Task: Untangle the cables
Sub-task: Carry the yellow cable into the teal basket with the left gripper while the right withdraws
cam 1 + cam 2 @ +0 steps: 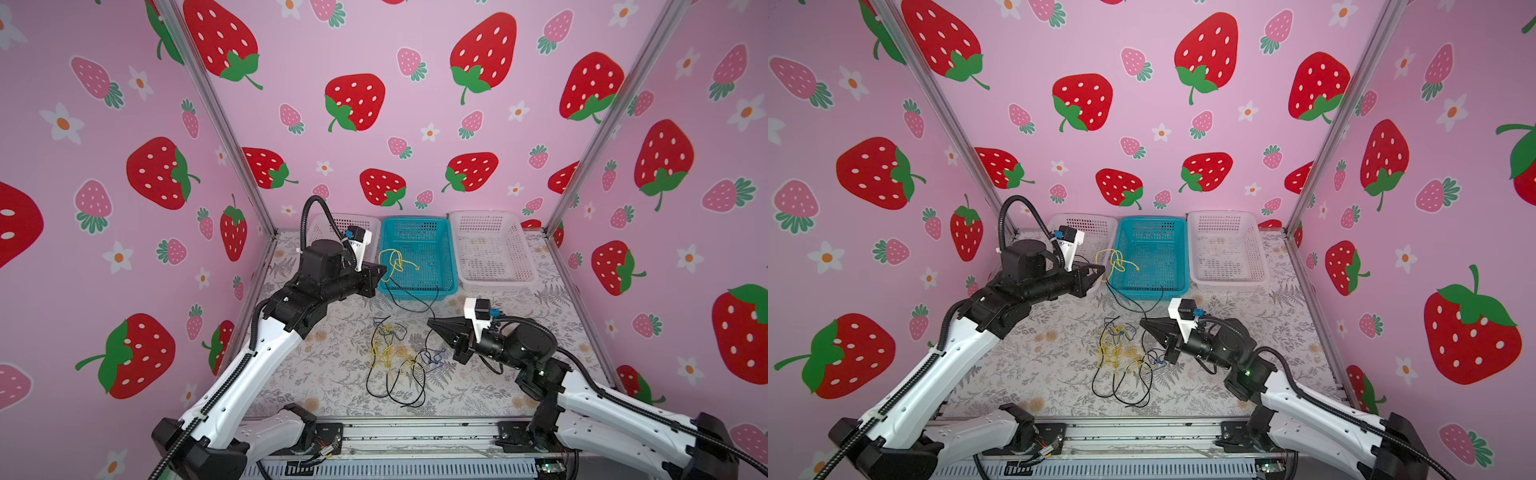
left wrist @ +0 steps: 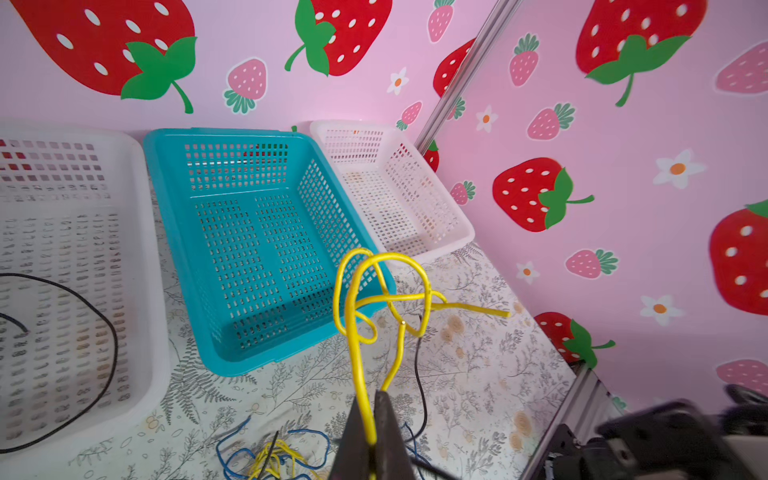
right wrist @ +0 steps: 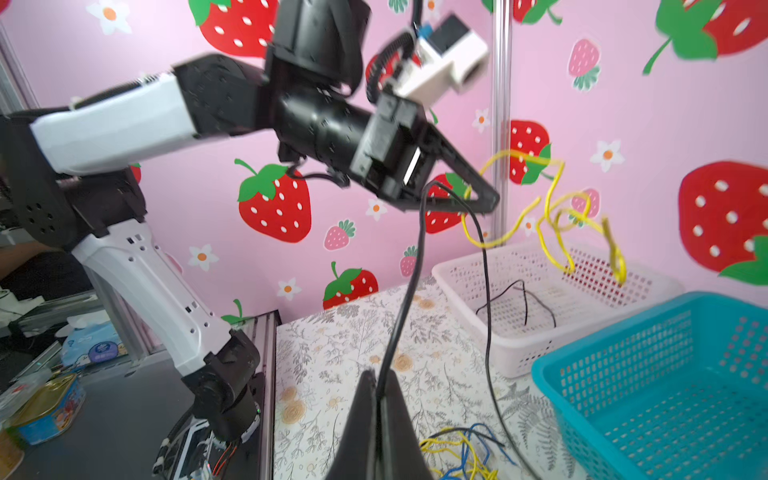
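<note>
The left gripper moves outward over the blue basket's empty bottom next before it releases the cable, because the knotted yellow cable [image 1: 395,259] is still short of the basket.
My left gripper [image 1: 384,270] hangs short of the blue basket's near edge, shut on a knotted yellow cable [image 1: 395,259] that loops in the air. In the left wrist view the yellow cable [image 2: 353,291] rises out of the closed jaws of the left gripper [image 2: 372,399]. My right gripper [image 1: 430,322] is shut on a thin black cable [image 3: 409,291], which runs up toward the left gripper and droops back to the table. A tangle of yellow, dark blue and black cables [image 1: 390,349] lies on the table between both arms.
Three baskets line the back wall: a white basket [image 1: 345,216] behind the left arm with a black cable inside, a blue basket [image 1: 415,219] in the middle, another white basket [image 1: 486,214] at the right. Pink walls close three sides.
</note>
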Available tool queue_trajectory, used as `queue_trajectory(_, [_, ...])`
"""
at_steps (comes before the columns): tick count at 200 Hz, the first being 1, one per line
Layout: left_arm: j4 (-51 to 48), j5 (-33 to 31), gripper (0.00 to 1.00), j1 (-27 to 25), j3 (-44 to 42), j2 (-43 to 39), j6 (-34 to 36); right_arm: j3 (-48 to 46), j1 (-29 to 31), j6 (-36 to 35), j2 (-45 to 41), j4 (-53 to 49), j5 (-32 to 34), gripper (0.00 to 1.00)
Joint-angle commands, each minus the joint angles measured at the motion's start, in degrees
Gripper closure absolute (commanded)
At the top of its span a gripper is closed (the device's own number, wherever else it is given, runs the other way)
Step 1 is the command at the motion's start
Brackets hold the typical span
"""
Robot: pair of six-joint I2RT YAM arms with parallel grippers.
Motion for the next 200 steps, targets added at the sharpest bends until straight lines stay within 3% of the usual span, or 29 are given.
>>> queue_trajectory(1, [0.40,-2.44,1.00,0.18,3.29,4.16,3.50,3.74,-0.23,-3.71,-6.49,-6.30,5.31,1.00])
queue_trajectory(59, [3.33,-2.61,1.00,1.94,7.82,15.60,3.83,9.07,-0.26,-5.82,-17.56,-13.53,10.06,1.00])
queue_trajectory(149, [-2.22,2.81,1.00,4.11,24.52,38.49,3.78,11.99,-0.26,-5.37,-17.79,-14.56,10.22,1.00])
queue_trajectory(155, [-2.90,3.43,0.96,4.11,25.54,39.49,3.86,12.34,-0.26,-5.44,-17.52,-14.72,10.09,1.00])
queue_trajectory(182, [-3.86,4.60,0.45,4.20,26.06,39.84,3.96,13.15,-0.25,-5.47,-16.24,-14.85,10.67,1.00])
queue_trajectory(200, [-2.44,5.56,0.27,4.23,22.95,36.28,3.69,13.68,-0.25,-5.47,-14.90,-14.78,11.13,1.00])
